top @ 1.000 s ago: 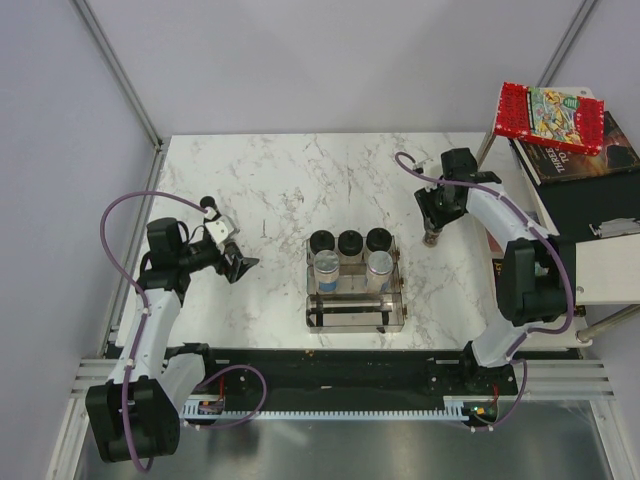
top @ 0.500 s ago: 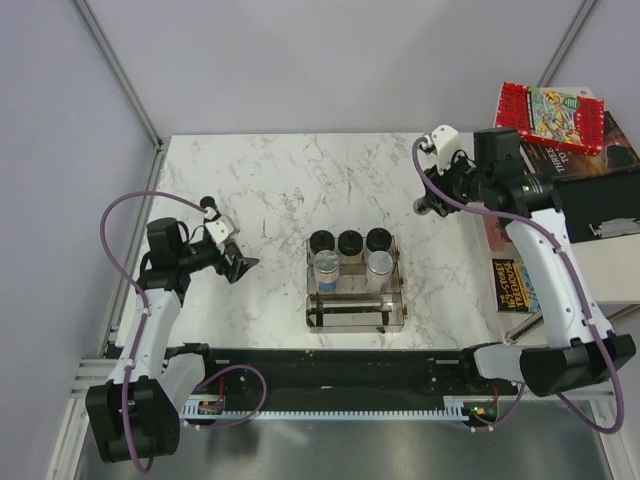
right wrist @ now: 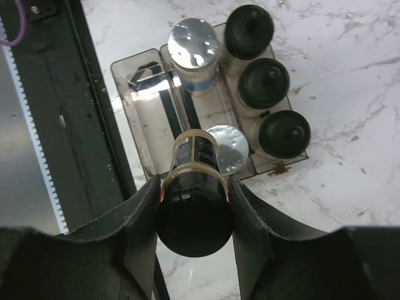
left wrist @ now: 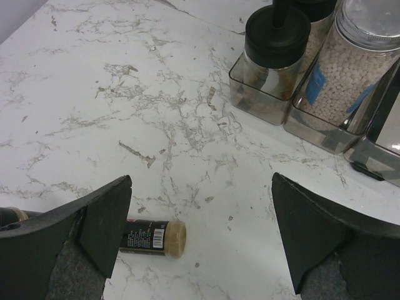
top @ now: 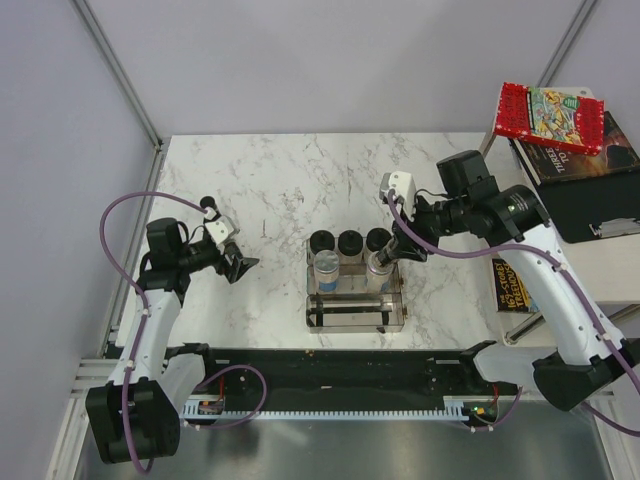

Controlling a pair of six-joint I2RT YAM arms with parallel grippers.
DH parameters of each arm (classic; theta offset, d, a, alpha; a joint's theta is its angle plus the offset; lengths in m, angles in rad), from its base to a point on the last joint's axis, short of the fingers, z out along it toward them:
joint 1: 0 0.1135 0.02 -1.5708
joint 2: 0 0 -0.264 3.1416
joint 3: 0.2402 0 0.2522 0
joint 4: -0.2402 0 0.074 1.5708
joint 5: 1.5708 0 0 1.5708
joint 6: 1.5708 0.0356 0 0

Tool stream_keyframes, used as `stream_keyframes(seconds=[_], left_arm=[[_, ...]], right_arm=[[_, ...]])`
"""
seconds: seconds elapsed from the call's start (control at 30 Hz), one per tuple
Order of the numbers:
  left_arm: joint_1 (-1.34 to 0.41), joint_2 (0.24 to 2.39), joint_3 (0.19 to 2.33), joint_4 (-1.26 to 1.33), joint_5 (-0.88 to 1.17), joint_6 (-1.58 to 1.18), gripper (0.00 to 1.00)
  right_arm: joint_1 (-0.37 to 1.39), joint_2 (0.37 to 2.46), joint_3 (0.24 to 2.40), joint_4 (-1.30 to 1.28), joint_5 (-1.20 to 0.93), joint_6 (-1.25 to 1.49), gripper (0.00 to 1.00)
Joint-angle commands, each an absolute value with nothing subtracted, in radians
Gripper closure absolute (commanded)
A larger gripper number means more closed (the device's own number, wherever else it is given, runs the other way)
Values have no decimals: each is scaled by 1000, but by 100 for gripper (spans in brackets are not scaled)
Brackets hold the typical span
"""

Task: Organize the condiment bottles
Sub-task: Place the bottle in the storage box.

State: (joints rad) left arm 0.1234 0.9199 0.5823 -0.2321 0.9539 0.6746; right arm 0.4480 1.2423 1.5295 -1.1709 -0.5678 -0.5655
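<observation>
I should next move my right gripper back toward my base and down, to release the bottle in the front row's book-side end (top: pixel 390 318) (right wrist: pixel 157 152), which is empty below the bottle.
My right gripper (right wrist: pixel 194 220) is shut on a slim brown spice bottle with a dark cap (right wrist: pixel 194 212) and holds it above the right side of the clear rack (right wrist: pixel 139 94). In the top view this gripper (top: pixel 397 248) hangs over the rack's right edge (top: pixel 403 300). The rack holds three black-lidded jars (top: pixel 349 241) in its back row and two silver-capped bottles (top: pixel 328 263) in the middle row. My left gripper (left wrist: pixel 200 237) is open, low over the table left of the rack. A second spice bottle (left wrist: pixel 153 236) lies on its side, half hidden behind the left finger.
A stack of books and a black box (top: pixel 560 130) stands off the table's right edge. The black rail (top: pixel 330 370) runs along the near edge. In the left wrist view a black-lidded jar (left wrist: pixel 277 37) and a silver-capped bottle (left wrist: pixel 362 56) stand close, at upper right.
My right arm has swung from the table's far right to over the rack, carrying the spice bottle. The left arm has not moved.
</observation>
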Motion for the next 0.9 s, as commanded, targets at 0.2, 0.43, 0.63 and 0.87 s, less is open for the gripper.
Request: stream_keyframes(seconds=[0.2,0.43,0.63,0.87], left_arm=[[133,905,580,-221,996,692,1],[133,905,580,-221,997,690,1],[135,905,580,-219,996,690,1],[135,908,580,-219,999,692,1]], right_arm=[[572,1238,1416,-1191,-637,-595,100],[653,1224,1186,-1011,-497,-542,100],[661,1227,1054,-896,-371,-551,100],[661,1249,962,-793,-364,-525,100]])
